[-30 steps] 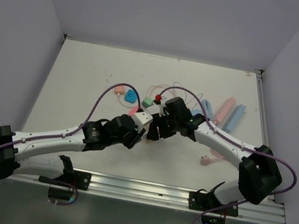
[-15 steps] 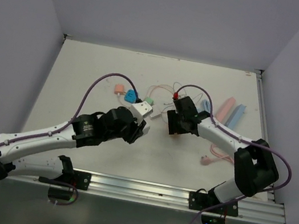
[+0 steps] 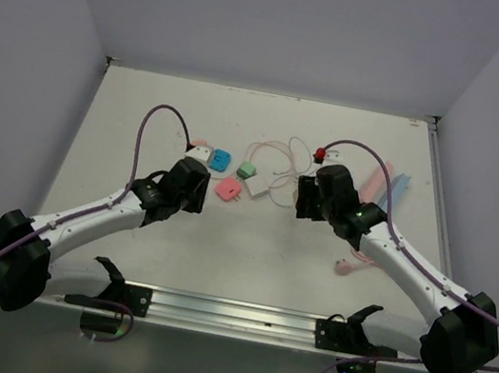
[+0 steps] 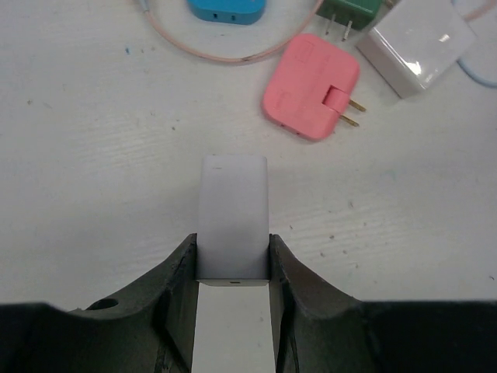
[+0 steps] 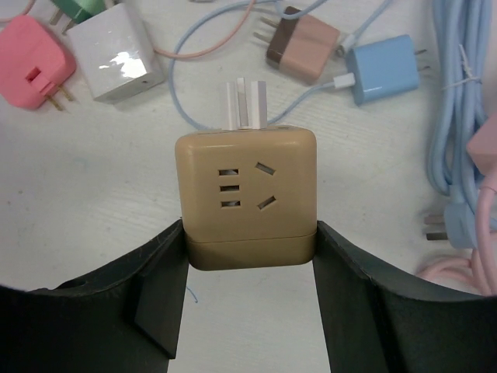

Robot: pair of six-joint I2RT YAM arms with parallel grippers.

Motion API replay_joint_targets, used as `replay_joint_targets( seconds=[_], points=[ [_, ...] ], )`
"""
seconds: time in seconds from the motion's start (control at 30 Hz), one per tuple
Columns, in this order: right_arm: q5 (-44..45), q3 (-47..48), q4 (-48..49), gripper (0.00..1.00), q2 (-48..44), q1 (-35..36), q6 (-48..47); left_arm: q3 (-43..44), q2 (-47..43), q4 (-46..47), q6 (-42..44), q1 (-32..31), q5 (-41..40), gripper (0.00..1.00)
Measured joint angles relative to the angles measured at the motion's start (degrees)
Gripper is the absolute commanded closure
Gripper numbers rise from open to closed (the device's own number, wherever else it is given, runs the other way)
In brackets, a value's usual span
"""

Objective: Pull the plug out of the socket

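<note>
The socket [image 5: 247, 194] will go down onto the table beside the pink plug, after I move my right gripper to the right in the top view next.
My left gripper [image 4: 233, 249] is shut on a white plug block [image 4: 233, 214], held just above the table. In the top view this gripper [image 3: 199, 178] is left of centre and its wrist hides the plug. My right gripper [image 5: 248, 233] is shut on a tan cube socket [image 5: 247, 194], its outlet holes facing up and empty, with white prongs [image 5: 245, 105] at its far end. In the top view this gripper [image 3: 303, 198] is right of centre. Plug and socket are well apart.
Between the grippers lie a pink adapter [image 3: 228, 189], a blue adapter [image 3: 220, 159], a green plug [image 3: 248, 170] and a white charger [image 3: 255, 187] with thin cables. Pink and blue power strips [image 3: 378, 183] lie at the back right. A pink plug [image 3: 344, 267] lies near the right arm.
The two grippers, close together at the table's centre a second ago, have drawn apart. The left went left with the white plug. The right went right with the socket.
</note>
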Motion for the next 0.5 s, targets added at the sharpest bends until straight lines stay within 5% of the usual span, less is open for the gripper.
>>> replay_joint_targets(
  seconds=[0.5],
  points=[
    [3.67,-14.38,0.44,1.0,-3.39,-12.96,8.48,1.66,15.43,11.98,-4.81,11.26,0.28,1.0]
  ],
)
